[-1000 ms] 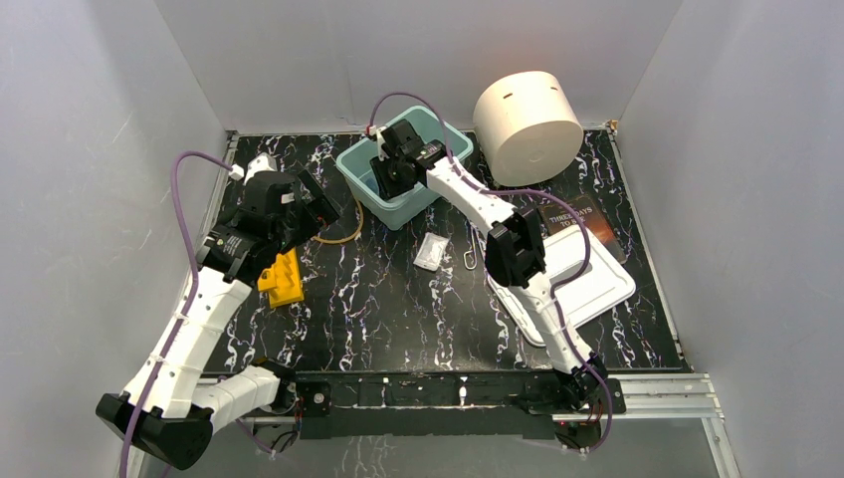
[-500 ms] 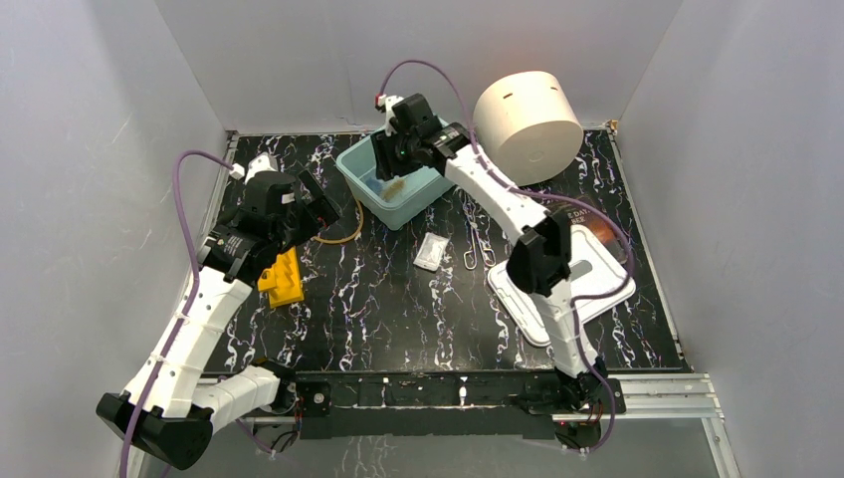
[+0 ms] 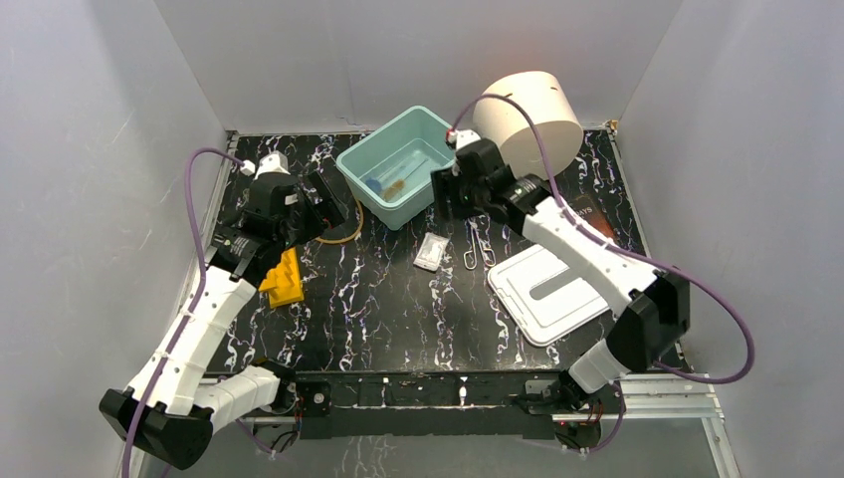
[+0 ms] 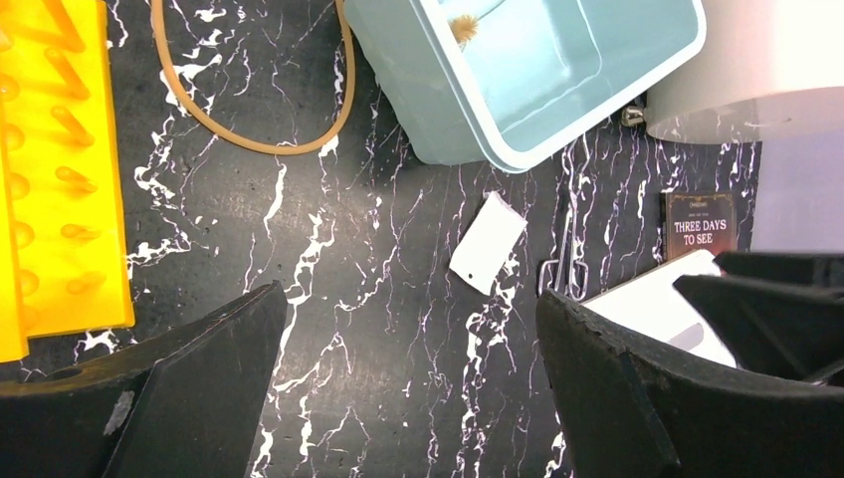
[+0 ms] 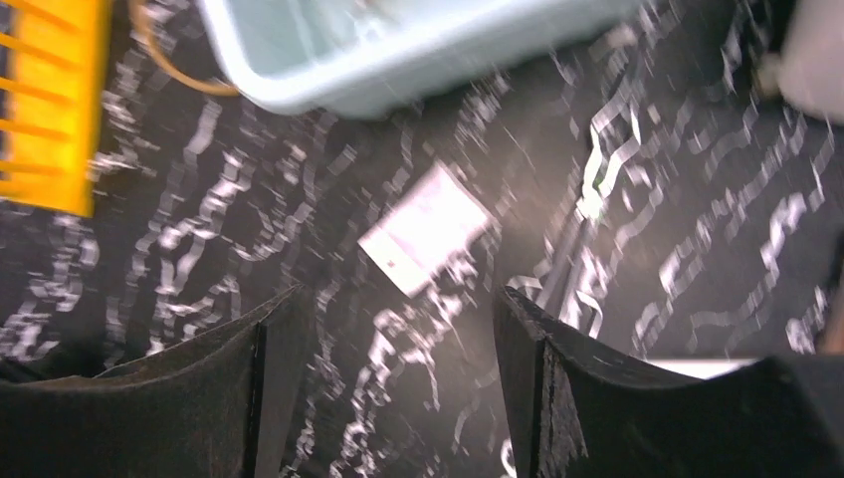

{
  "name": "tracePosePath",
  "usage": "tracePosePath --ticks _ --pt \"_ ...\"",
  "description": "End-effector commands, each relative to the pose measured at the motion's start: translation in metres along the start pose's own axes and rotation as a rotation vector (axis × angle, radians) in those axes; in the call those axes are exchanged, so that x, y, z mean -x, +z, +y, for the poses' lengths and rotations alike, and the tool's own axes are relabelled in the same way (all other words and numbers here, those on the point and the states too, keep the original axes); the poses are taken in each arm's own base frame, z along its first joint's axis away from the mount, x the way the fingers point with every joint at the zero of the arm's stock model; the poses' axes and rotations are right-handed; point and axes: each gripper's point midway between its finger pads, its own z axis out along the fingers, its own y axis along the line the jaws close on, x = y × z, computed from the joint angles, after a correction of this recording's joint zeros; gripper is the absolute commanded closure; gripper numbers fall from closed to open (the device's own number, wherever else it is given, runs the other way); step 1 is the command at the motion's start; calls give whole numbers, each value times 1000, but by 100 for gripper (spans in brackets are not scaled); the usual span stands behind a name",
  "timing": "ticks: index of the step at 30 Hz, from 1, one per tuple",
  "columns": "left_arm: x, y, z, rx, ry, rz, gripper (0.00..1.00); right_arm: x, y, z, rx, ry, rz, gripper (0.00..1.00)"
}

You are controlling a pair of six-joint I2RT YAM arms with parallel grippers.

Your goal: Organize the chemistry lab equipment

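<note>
The tongs' pivot [image 3: 476, 229] [image 5: 592, 205] lies below my right gripper and to its right in the wrist view. I should lower the gripper toward it next, turning to match the tongs' slant.
A teal bin [image 3: 396, 164] stands at the back; a blue-capped tube [image 3: 375, 183] and a wire-handled brush [image 3: 397, 185] with tan bristles lie inside. My right gripper [image 3: 447, 194] hovers just right of the bin, open and empty, above a clear flat packet [image 3: 430, 251]. That packet [image 5: 428, 239] shows blurred ahead of my right gripper [image 5: 398, 329]. Left of the bin, my left gripper [image 3: 332, 205] hangs wide open and empty. Amber tubing [image 3: 343, 231] lies looped below it. In the left wrist view, the tubing [image 4: 249, 139] and packet [image 4: 488, 242] lie beyond my left gripper [image 4: 408, 329].
Metal tongs [image 3: 476, 249] lie right of the packet. A white lid [image 3: 552, 289] rests at the front right, a dark book [image 3: 589, 214] behind it. A big cream cylinder [image 3: 527, 112] stands at the back right. A yellow rack [image 3: 284, 279] sits under the left arm.
My right gripper rose out of the bin and swung right and nearer, jaws widening; the brush stayed in the bin. The left arm barely shifted.
</note>
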Motion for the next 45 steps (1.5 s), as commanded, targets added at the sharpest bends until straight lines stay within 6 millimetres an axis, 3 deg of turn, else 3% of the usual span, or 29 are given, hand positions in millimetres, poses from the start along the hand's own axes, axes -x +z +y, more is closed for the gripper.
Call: tracePosePath --ticks 1,4,7,11,21,32,37,45 --pt "2 4 -10 -57 13 -7 4 -33 -6 -51 -223 63 -24 25" --pt "-1 8 -14 -69 15 21 5 -60 2 -73 -284 103 27 26" --pt "-6 12 -14 -71 8 36 5 -75 15 -89 -321 137 22 27" --pt "-6 13 -15 -71 2 39 4 -82 40 -106 -336 131 -19 29" --pt "-6 11 -12 -57 2 39 5 -96 106 -125 -353 57 20 34" --pt "-9 17 -9 -36 18 59 5 -114 127 -147 -380 57 64 47" --pt "-7 20 -9 -27 39 58 4 -118 137 -147 -337 41 84 55" --pt "-6 22 -11 -29 58 61 4 -126 147 -150 -340 36 101 57"
